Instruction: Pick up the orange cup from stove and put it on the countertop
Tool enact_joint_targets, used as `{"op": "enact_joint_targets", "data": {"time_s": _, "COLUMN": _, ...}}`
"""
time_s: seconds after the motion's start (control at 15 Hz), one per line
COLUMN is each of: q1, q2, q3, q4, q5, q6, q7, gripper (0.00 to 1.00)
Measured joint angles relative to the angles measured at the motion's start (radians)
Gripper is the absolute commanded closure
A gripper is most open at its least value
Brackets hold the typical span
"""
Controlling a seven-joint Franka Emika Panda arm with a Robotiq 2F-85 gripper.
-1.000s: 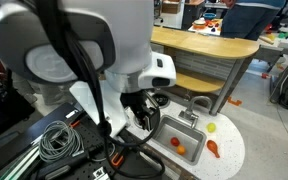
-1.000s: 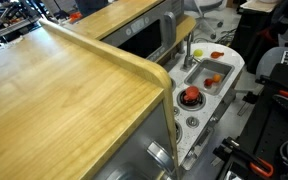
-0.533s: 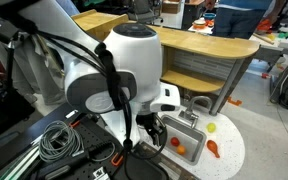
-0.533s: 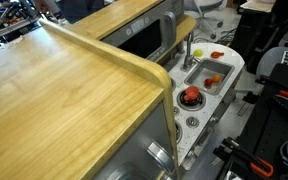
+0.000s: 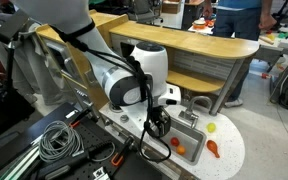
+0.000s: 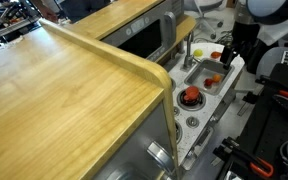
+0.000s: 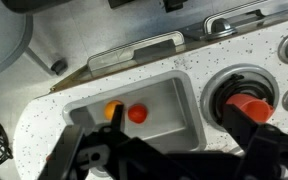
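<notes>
I will move my gripper toward the right in the wrist view and lower its open fingers onto the orange cup [image 7: 247,103], because the cup stands below and off to that side.
The orange cup [image 7: 247,103] sits on a black burner of the stove [image 7: 284,70], just right of the grey sink [image 7: 169,95]. It also shows in an exterior view [image 6: 191,96]. The speckled countertop [image 7: 39,120] surrounds the sink. My gripper [image 7: 177,118] is open and empty, hovering above the sink's right edge. Its right finger [image 7: 269,150] overlaps the cup's near side. The gripper shows in both exterior views [image 5: 160,126] [image 6: 226,52]. In the arm-side exterior view the arm hides the cup.
A red ball [image 7: 137,114] and a yellow-orange piece [image 7: 111,108] lie in the sink. A faucet [image 6: 192,52] stands behind it. An orange carrot-like piece [image 5: 214,150] and a yellow ball [image 5: 211,127] lie on the countertop. A tan wooden shelf [image 5: 199,45] overhangs behind.
The arm has swung and lowered, clearing the camera. The gripper has come into the other exterior view, above the sink end. The cup has not moved.
</notes>
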Motion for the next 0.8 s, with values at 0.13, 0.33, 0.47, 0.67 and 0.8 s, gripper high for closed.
{"op": "enact_joint_targets", "data": {"time_s": 0.13, "q1": 0.006, "q2": 0.065, "q3": 0.010, "q4": 0.054, "q5": -0.001, "q6": 0.000, "q7": 0.024, "gripper": 0.00}}
{"op": "enact_joint_targets", "data": {"time_s": 0.33, "q1": 0.019, "q2": 0.142, "q3": 0.019, "q4": 0.121, "q5": -0.001, "q6": 0.022, "q7": 0.071, "gripper": 0.00}}
{"op": "enact_joint_targets", "data": {"time_s": 0.47, "q1": 0.029, "q2": 0.184, "q3": 0.026, "q4": 0.155, "q5": -0.001, "q6": 0.058, "q7": 0.107, "gripper": 0.00}}
{"op": "enact_joint_targets", "data": {"time_s": 0.67, "q1": 0.059, "q2": 0.235, "q3": 0.027, "q4": 0.199, "q5": -0.001, "q6": 0.081, "q7": 0.156, "gripper": 0.00}}
{"op": "enact_joint_targets", "data": {"time_s": 0.8, "q1": 0.083, "q2": 0.265, "q3": 0.025, "q4": 0.224, "q5": -0.001, "q6": 0.081, "q7": 0.180, "gripper": 0.00}}
